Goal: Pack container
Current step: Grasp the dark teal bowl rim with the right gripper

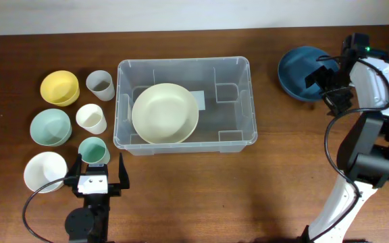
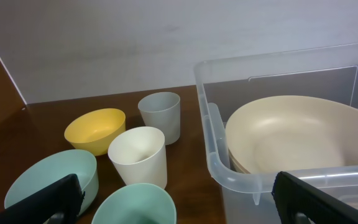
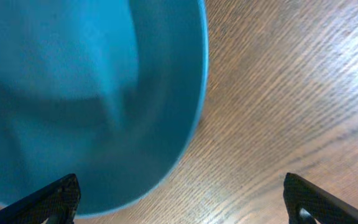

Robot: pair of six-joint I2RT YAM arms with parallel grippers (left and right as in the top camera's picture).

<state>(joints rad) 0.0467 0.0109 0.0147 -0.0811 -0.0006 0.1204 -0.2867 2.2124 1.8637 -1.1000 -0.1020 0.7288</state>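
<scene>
My right gripper has its open fingers on both sides of the blue bowl's rim [image 3: 184, 144], away from the container, so it needs to lower onto that edge next.
The container [image 1: 184, 63] is a large clear bin at the table's middle, with a cream bowl [image 1: 165, 113] inside; its rim [image 2: 213, 146] and the bowl [image 2: 291, 134] also show in the left wrist view. My left gripper [image 1: 100, 170] is open and empty at the front left, just in front of a teal cup [image 1: 93, 150], which sits low between the fingers [image 2: 179, 202] in the wrist view. My right gripper [image 1: 326, 77] is open at the right edge of a dark blue bowl [image 1: 299, 71]. The blue bowl [image 3: 86, 93] fills the left of the right wrist view, its rim between the open fingers [image 3: 179, 199].
Left of the container stand a yellow bowl [image 1: 60, 88], a grey cup [image 1: 100, 85], a white cup [image 1: 90, 118], a teal bowl [image 1: 50, 127] and a white bowl [image 1: 44, 171]. The grey cup [image 2: 160, 115] and white cup [image 2: 138, 155] are close to the bin wall.
</scene>
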